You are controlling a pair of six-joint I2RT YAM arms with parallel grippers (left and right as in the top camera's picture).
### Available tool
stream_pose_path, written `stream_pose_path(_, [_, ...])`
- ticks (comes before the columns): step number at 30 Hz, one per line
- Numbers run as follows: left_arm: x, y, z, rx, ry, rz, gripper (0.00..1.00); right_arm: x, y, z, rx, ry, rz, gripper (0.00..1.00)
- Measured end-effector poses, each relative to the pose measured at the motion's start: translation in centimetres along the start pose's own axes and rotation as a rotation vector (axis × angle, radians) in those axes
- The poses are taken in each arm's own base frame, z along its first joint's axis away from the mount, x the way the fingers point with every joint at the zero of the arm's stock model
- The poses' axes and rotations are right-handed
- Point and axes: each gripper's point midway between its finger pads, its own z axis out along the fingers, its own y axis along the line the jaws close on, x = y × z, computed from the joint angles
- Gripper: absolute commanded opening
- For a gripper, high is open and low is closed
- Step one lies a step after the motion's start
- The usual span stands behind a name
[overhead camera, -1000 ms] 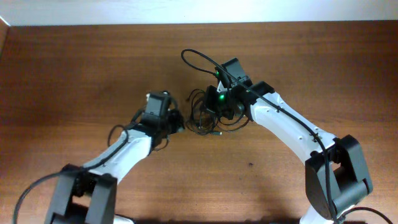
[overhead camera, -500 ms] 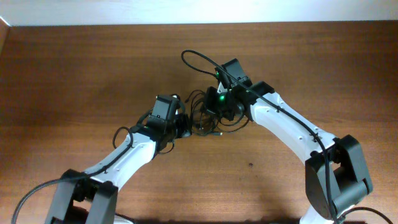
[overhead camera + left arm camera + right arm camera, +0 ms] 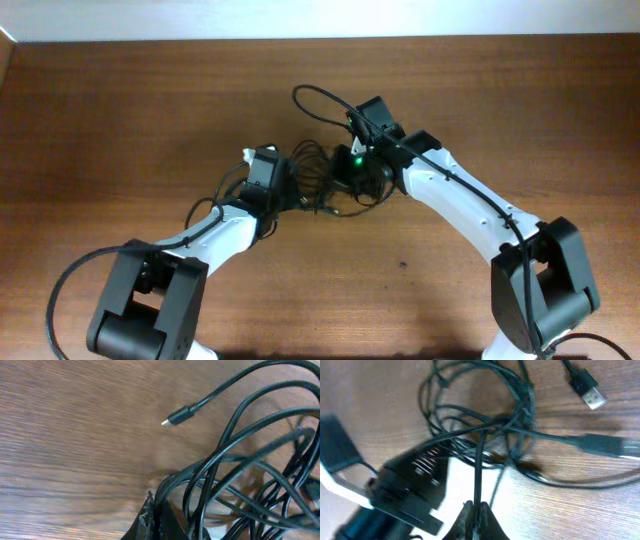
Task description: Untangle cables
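Note:
I will lift my left gripper and then pull its cord to the left in the overhead view, away from the clump, before I open it, because the cord joins tangled loops.
The cables [image 3: 318, 168] are thin black cords in a tangled clump at the table's middle, between my two grippers. In the left wrist view the loops [image 3: 240, 455] fill the right side, and a loose plug end [image 3: 179, 415] lies on the wood. My left gripper [image 3: 162, 520] is at the clump's left edge [image 3: 288, 192] and looks shut on one cord. My right gripper [image 3: 477, 512] is shut on a single cord that runs up into the knot [image 3: 512, 420]. It sits at the clump's right side [image 3: 347, 176]. A USB plug [image 3: 590, 392] lies at the top right.
The brown wooden table [image 3: 120, 110] stretches to both sides. A thicker black arm cable [image 3: 320, 95] arcs behind the right wrist. The left arm's wrist [image 3: 395, 490] shows close by in the right wrist view. The table's back edge meets a white wall [image 3: 300, 15].
My left gripper has come down a little and closed at the clump's left edge. My right gripper has stayed in place on its cord.

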Motion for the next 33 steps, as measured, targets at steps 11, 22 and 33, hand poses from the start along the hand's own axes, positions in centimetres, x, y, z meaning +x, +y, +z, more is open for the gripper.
stream_pose_path(11, [-6.8,-6.5,-12.8,0.477,-0.231,0.255,0.0,-2.4,-6.6,-9.9,0.033,-0.036,0.075,0.6])
stream_pose_path(22, [-4.2,-10.3,-15.5,0.758,-0.2,0.495,0.0,0.4,5.4,-9.9,-0.178,-0.185,-0.328,0.53])
stream_pose_path(33, [-10.3,-3.1,-23.6,0.579,-0.478,0.252,0.0,-2.4,-5.9,-8.2,0.257,-0.195,0.052,0.04])
